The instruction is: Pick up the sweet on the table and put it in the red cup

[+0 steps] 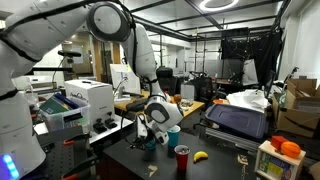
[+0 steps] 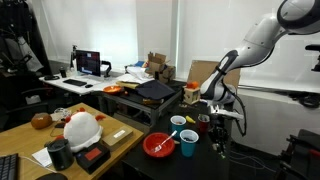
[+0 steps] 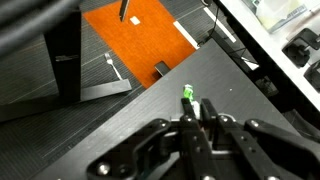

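Observation:
Next, my gripper rises, carries the sweet outward over the red cup's open top [image 1: 181, 149] and releases it, since the cup stands outward of my gripper.
In the wrist view a small green sweet [image 3: 187, 93] sits pinched at the tips of my gripper [image 3: 197, 106], whose fingers are almost together, just over the dark table. In both exterior views the gripper [image 1: 150, 126] [image 2: 218, 133] is low over the table. The red cup [image 1: 182, 158] stands upright on the table, nearer the front than the gripper and a little to its right. The sweet shows as a small green speck at the finger tips in the second exterior view.
A blue cup [image 1: 172, 133] stands beside the gripper and a banana [image 1: 200, 156] lies by the red cup. A red bowl [image 2: 158, 145], two blue cups [image 2: 187, 143] and a red cup [image 2: 178, 122] crowd the table. An orange mat [image 3: 135, 35] lies on the floor beyond the table edge.

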Tool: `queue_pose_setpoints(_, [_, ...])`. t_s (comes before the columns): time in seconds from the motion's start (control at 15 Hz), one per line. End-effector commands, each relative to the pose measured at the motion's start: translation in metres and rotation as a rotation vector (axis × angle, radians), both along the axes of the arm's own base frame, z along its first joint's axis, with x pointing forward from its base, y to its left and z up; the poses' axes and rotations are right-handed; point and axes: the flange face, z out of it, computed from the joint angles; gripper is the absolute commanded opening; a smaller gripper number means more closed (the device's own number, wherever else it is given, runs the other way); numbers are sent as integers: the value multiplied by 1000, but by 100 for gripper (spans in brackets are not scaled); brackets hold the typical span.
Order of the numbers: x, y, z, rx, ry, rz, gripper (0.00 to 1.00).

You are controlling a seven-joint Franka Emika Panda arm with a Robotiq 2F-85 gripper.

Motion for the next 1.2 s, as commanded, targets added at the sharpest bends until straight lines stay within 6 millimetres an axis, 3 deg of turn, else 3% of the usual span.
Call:
queue_pose_setpoints(0.0, [-8, -30, 50, -77, -8, -23, 4])
queue_pose_setpoints(0.27, [15, -73, 91, -175, -78, -55, 4])
queue_pose_setpoints(0.53, [41, -95, 118, -225, -144, -72, 4])
queue_pose_setpoints(1.13, [116, -112, 130, -416, -324, -145, 4])
